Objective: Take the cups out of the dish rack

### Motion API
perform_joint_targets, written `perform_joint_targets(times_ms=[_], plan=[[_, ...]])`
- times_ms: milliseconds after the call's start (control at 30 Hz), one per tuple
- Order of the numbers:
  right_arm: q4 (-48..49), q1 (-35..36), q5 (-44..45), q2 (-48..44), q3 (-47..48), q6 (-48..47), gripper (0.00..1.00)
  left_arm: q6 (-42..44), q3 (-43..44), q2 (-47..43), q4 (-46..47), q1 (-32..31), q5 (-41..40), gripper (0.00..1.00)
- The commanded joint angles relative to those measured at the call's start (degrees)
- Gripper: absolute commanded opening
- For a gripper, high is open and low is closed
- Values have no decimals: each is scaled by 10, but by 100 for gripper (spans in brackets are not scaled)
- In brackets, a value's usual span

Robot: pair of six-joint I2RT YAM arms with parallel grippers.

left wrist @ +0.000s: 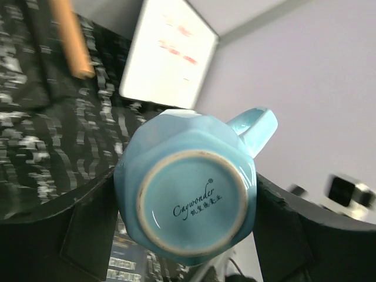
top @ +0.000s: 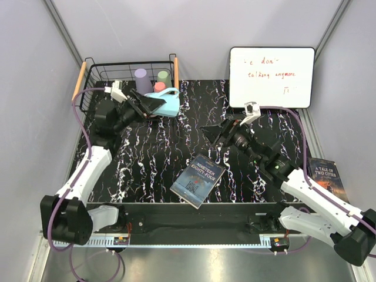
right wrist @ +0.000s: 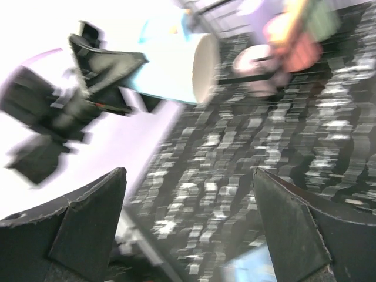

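The right gripper moves to the left in the top view onto the light blue cup's rim next, free of my left gripper.
My left gripper [top: 157,104] is shut on a light blue cup [top: 170,104] with a handle, held on its side just off the front right corner of the dish rack [top: 126,61]. The left wrist view looks at the cup's base [left wrist: 191,200], with a finger pressed on each side. A lilac cup [top: 141,77], a pale green cup [top: 164,77] and a pink cup [top: 159,87] stand inside the black wire rack. Over the middle of the mat my right gripper [top: 212,132] is open and holds nothing. It faces the blue cup [right wrist: 170,70].
A whiteboard [top: 271,76] leans at the back right. A blue book [top: 198,180] lies on the black marbled mat near the front. Another book [top: 325,174] lies off the mat at the right. The rack has wooden handles [top: 79,80].
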Motion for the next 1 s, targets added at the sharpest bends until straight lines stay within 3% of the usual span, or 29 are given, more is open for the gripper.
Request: perform_joint_targets(times_ms=[0,233,967], plan=[[172,3,-108,-12,-36,96,96,-94,-39,-59,251,-24,73,0],[312,3,-189,1,-61,128,94,-131,-91,-69,311,-80,90,0],[315,2,-204,81,-22,98,91,-127,-136,-121,304,-171,80,0]])
